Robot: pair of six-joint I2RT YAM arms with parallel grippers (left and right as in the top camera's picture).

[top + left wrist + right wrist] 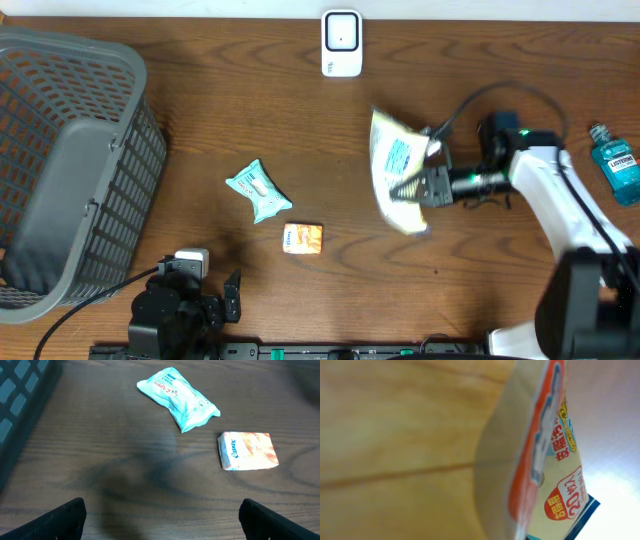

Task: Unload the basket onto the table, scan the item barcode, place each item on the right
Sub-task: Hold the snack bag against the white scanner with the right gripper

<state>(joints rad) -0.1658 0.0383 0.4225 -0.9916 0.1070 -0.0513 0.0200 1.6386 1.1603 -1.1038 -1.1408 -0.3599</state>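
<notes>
My right gripper has the packet and will swing it over the scanner (342, 43), then across to release it on bare wood beyond the mouthwash bottle, outward of the gripper.
My right gripper (412, 187) is shut on the item, a cream and yellow packet (392, 160) with a blue label, held above the table right of centre. In the right wrist view the packet (540, 460) fills the frame edge-on, showing red and blue print; my fingers do not show there. Its barcode is not visible in any view. A white scanner (342, 43) stands at the back edge, up and left of the packet. My left gripper (232, 298) rests open at the front left, its fingertips (65, 520) wide apart over bare wood.
A teal wipes packet (258, 190) (177, 397) and a small orange tissue pack (302, 238) (248, 451) lie mid-table. A grey basket (60, 170) fills the left side. A blue mouthwash bottle (615, 165) lies at the right edge.
</notes>
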